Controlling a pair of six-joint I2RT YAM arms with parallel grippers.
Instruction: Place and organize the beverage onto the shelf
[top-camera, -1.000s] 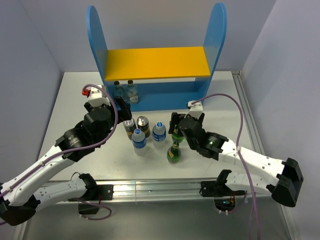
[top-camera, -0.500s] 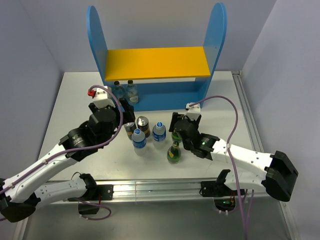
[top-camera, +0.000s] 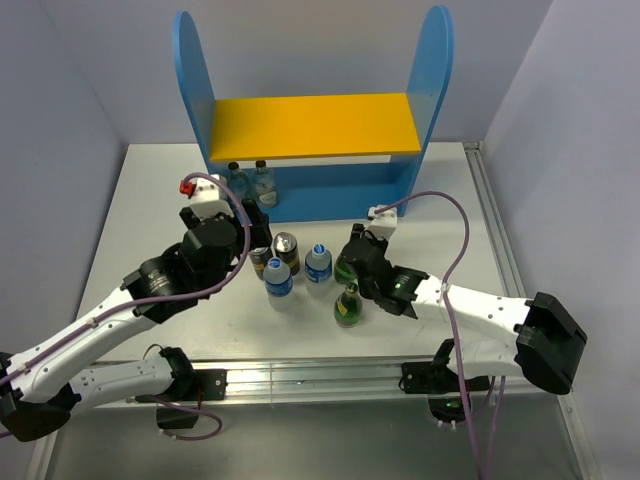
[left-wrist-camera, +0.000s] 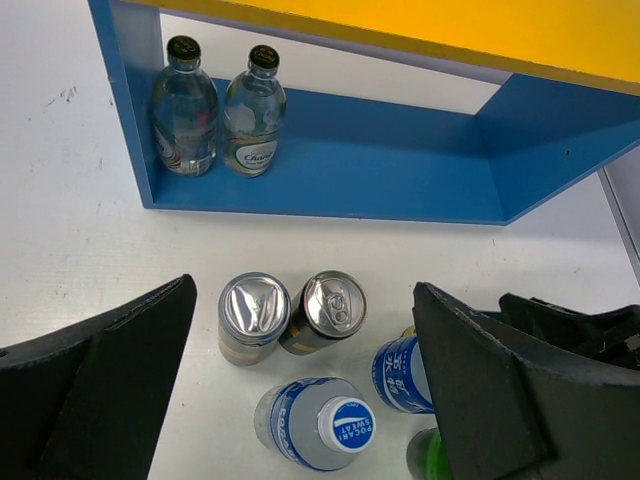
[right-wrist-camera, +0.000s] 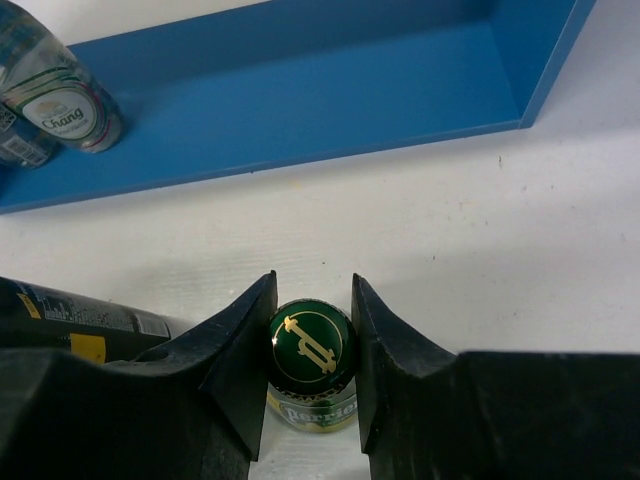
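My right gripper should rise outward to free the green bottle's cap over the end of the shelf's yellow level away from the glass bottles, which is above and outward of it.
The shelf (top-camera: 315, 125) stands at the back; two clear glass bottles (left-wrist-camera: 183, 108) stand at the left end of its blue lower tier (left-wrist-camera: 380, 160). On the table in front are two dark cans (left-wrist-camera: 328, 310), two blue-labelled water bottles (left-wrist-camera: 315, 425) and two green bottles. My right gripper (right-wrist-camera: 311, 335) is shut on the cap of one upright green bottle (right-wrist-camera: 311, 346). The other green bottle (top-camera: 348, 305) stands just nearer. My left gripper (left-wrist-camera: 305, 300) hangs open above the cans, holding nothing.
The drinks stand close together in a cluster (top-camera: 300, 270) between the two arms. A metal rail (top-camera: 490, 210) runs along the table's right edge. Walls close in on both sides. A purple cable (top-camera: 445, 200) loops above the right arm.
My right gripper has come down over the green bottle and shut on its cap. The left arm has edged to the right, its jaws still open.
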